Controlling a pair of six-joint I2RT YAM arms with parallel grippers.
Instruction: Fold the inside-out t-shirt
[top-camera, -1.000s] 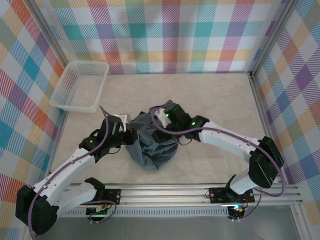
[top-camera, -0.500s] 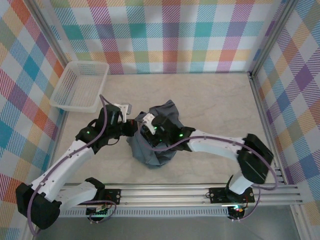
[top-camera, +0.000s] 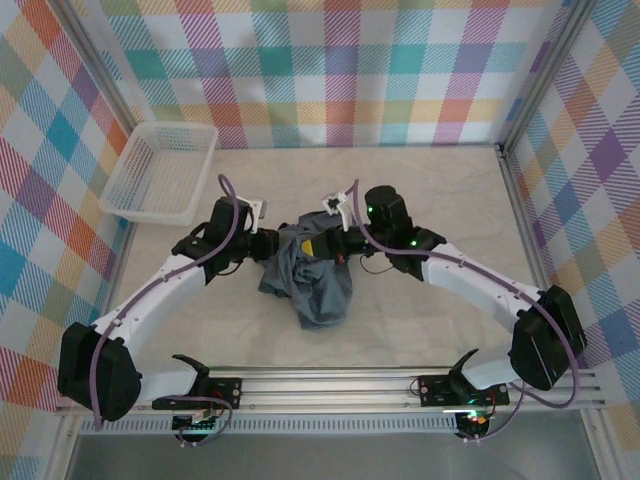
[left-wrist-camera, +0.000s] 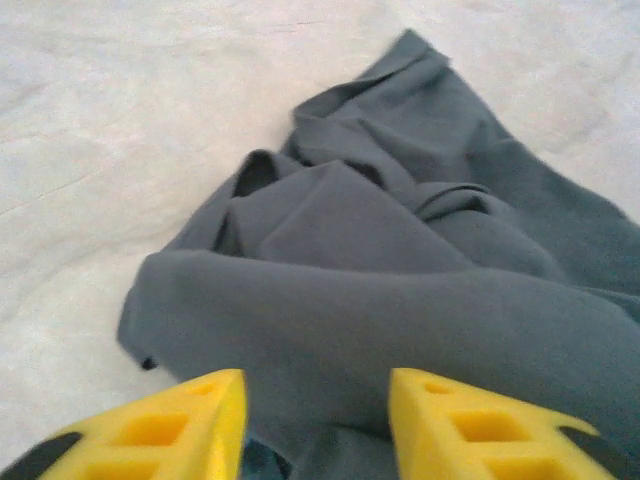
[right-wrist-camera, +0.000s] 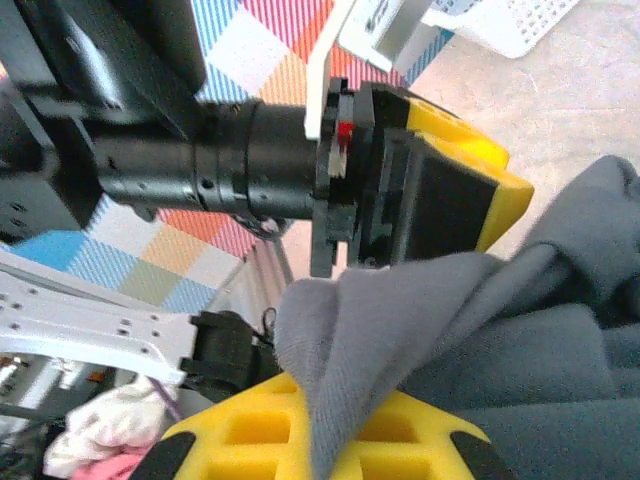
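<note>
My right gripper moves down to the right side of the t-shirt heap next and releases the t-shirt's raised flap there, since it still holds that flap up above the heap.
The inside-out t-shirt (top-camera: 312, 282) is a crumpled slate blue-grey heap in the middle of the table. My left gripper (top-camera: 268, 246) is at its upper left edge. In the left wrist view, the left gripper (left-wrist-camera: 315, 392) has its yellow fingers (left-wrist-camera: 180, 425) apart over a thick fold of the t-shirt (left-wrist-camera: 400, 260), and nothing is pinched. My right gripper (top-camera: 326, 246) is at the heap's top. In the right wrist view, the right gripper (right-wrist-camera: 335, 432) is shut on a raised flap of the t-shirt (right-wrist-camera: 400, 310). The left gripper's yellow finger (right-wrist-camera: 455, 195) faces it closely.
A white mesh basket (top-camera: 160, 170) stands at the back left by the checked wall. Bare marble tabletop (top-camera: 440, 200) lies behind and to the right of the heap. The aluminium rail (top-camera: 330, 385) with both arm bases runs along the near edge.
The right gripper shut on a flap at the top of the shirt and its wrist swung back. The left gripper moved up to the heap's upper left edge and opened.
</note>
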